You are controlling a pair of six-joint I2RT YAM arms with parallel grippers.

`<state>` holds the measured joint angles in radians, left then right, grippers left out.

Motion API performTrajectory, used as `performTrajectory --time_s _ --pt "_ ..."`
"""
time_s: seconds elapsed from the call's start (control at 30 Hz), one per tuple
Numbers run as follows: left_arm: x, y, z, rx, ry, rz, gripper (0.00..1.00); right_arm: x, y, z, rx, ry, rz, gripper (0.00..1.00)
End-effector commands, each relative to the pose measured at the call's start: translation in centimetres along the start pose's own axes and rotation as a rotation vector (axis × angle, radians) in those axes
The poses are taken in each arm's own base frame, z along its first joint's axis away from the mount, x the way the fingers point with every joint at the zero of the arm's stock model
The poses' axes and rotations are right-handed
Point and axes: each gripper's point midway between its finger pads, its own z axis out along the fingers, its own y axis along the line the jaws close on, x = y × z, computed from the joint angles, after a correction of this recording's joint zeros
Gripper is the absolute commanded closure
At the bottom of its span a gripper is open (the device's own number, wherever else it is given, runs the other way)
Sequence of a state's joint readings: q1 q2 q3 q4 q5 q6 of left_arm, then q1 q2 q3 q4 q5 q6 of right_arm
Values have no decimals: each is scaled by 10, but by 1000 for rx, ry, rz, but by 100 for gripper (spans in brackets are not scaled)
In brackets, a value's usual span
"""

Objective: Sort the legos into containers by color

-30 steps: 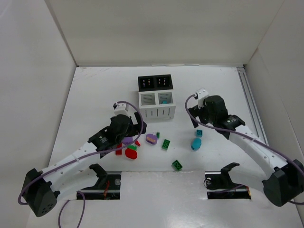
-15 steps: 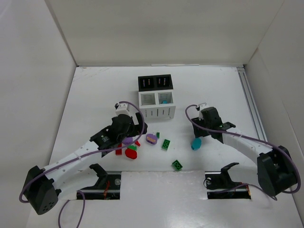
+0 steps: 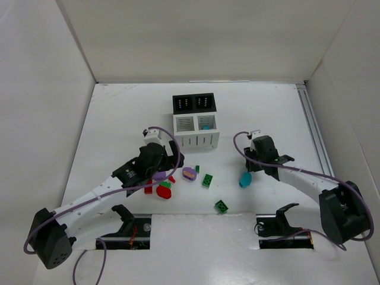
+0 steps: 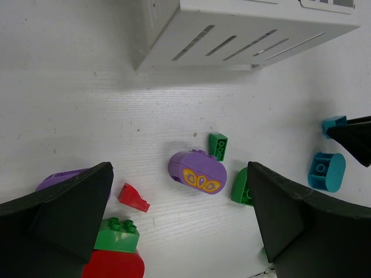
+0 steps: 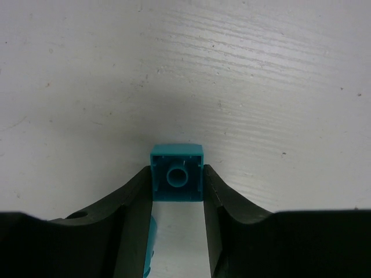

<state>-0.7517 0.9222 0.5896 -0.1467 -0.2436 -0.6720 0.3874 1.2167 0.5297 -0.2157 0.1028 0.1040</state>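
My right gripper will rise, carry its lego to the left in the top view and release it there, since a teal piece is already in one white compartment [image 3: 207, 123].
My right gripper [image 5: 177, 184] is down at the table, shut on a small teal square lego [image 5: 177, 172], one finger pressed to each side. In the top view the right gripper [image 3: 249, 167] covers that piece. A rounded teal lego [image 3: 244, 179] lies just beside it. My left gripper [image 4: 178, 174] hangs open over a purple oval lego [image 4: 198, 171], holding nothing. Around it lie a red wedge [image 4: 133, 197], a green brick [image 4: 116, 234] on a red rounded piece [image 3: 164, 191], and another purple piece [image 3: 159, 176]. The containers [image 3: 196, 122] stand behind, with a teal piece [image 3: 205, 126] in the right white compartment.
More green legos lie between the arms: a tiny one [image 3: 197, 169], one by the purple oval [image 3: 207, 180], and one nearer the front [image 3: 221, 206]. The white slatted side of the bin [image 4: 249, 29] is close ahead of the left gripper. White walls surround the table.
My right arm has come down to the table and its jaws have closed on the small teal lego. The left arm shifted only slightly and stays open.
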Motion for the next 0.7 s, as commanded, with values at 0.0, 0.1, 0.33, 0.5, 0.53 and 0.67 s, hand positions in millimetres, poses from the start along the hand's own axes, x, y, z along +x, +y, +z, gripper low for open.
performTrajectory --time_s 0.0,0.1,0.33,0.5,0.53,0.67 --pt "-7 -4 -6 22 -33 -20 0 -47 6 -9 -43 -140 -23 72" --pt "-11 -6 -10 37 -49 -17 0 -106 32 -40 -119 -318 -180 72" --pt "-14 -10 -13 58 -57 -23 0 -202 114 -101 -269 -580 -462 72" --pt "-11 -9 -10 52 -37 2 0 -223 139 -81 -314 -555 -521 68" --pt "-14 -12 -11 58 -43 -1 0 -231 145 -73 -321 -554 -534 68" --pt "-9 -17 -11 90 -17 34 0 -244 154 -56 -321 -559 -533 65"
